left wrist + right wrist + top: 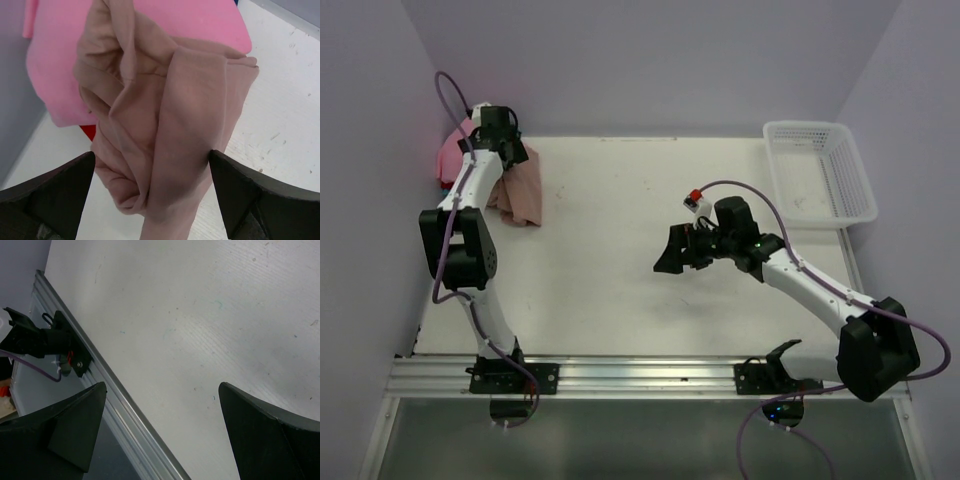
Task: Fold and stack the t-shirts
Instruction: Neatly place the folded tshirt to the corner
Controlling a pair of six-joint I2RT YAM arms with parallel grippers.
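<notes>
My left gripper comes down onto the long fold of the dusty-pink t-shirt (523, 190) (181, 145) next, since its open fingers already stand wide on either side of that fold.
A dusty-pink t-shirt (523, 190) lies crumpled at the far left of the table, partly on a folded bright pink shirt (450, 155). In the left wrist view the dusty-pink shirt (165, 115) fills the middle. It lies over the bright pink shirt (200, 20), and a red shirt's edge (87, 131) shows beneath. My left gripper (510, 150) is open, and its jaws (151, 160) stand wide on either side of the dusty-pink cloth. My right gripper (672, 255) is open and empty above bare table mid-right (162, 385).
A white lattice basket (865, 190) stands at the far right corner. Purple walls close in the left, back and right sides. The metal rail at the near edge (115, 405) and the left arm's base (45, 340) show in the right wrist view.
</notes>
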